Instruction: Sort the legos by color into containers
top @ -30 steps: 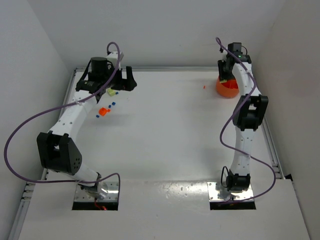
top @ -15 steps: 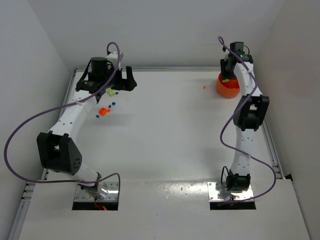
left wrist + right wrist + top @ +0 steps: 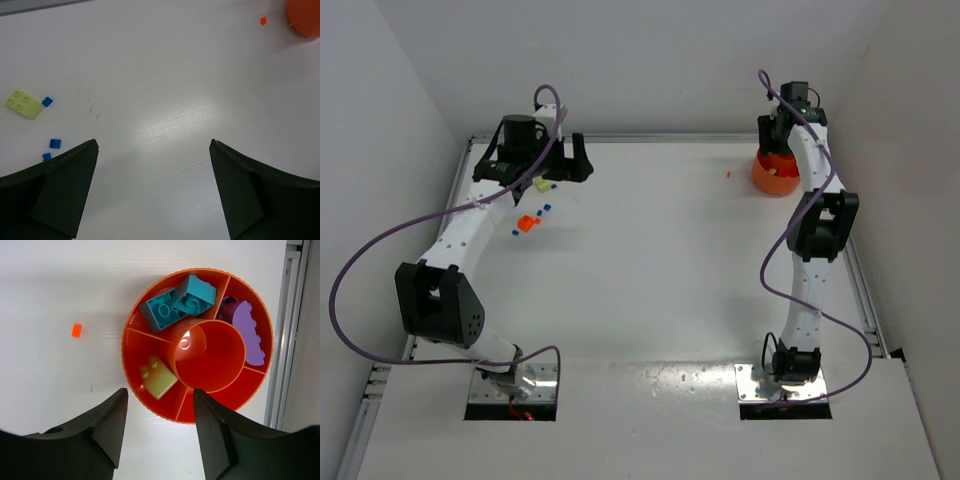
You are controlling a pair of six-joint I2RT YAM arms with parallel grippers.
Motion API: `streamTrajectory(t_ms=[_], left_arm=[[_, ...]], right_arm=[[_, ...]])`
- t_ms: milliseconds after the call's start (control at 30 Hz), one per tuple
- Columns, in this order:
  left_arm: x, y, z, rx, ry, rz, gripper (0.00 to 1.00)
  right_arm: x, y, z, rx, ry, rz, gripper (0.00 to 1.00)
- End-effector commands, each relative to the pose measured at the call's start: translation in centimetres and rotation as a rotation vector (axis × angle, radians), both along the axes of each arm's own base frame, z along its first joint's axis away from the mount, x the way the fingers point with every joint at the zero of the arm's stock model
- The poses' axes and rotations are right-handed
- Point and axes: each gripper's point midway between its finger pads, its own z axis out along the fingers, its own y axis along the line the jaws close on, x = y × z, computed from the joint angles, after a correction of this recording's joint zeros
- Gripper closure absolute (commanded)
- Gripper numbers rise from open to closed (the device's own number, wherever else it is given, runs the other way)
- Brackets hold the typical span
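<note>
My left gripper will next go left in the top view and down just past the yellow-green brick (image 3: 23,104), which is below it on that side.
The orange bowl (image 3: 772,177) stands at the back right. In the right wrist view its compartments (image 3: 235,395) hold two teal-blue bricks (image 3: 177,302), a purple piece (image 3: 247,332) and a yellow-green brick (image 3: 159,378). My right gripper (image 3: 160,391) hangs open and empty above the bowl's near rim; it also shows in the top view (image 3: 769,145). A tiny orange-red brick (image 3: 76,330) lies on the table left of the bowl. My left gripper (image 3: 153,142) is open and empty at the back left (image 3: 560,172). Beside it lie a yellow-green plate (image 3: 23,104) and small blue bricks (image 3: 55,144).
An orange-red brick (image 3: 528,223) and blue bits (image 3: 546,208) lie by the left arm. A metal rail (image 3: 292,315) runs along the table's right edge just past the bowl. White walls close the back and both sides.
My right gripper has shifted slightly back over the bowl. A yellow-green speck seen at its fingertips now lies in the bowl. The left arm has not moved.
</note>
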Motion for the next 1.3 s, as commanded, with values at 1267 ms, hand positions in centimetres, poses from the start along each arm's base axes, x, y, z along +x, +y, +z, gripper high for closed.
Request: streamTrajectory(t_ms=[1267], left_arm=[[15.2, 22.0, -16.0, 0.408, 0.218, 0.327, 0.39]], right_arm=[[-4.8, 7.8, 9.4, 0.284, -0.143, 0.234, 0.44]])
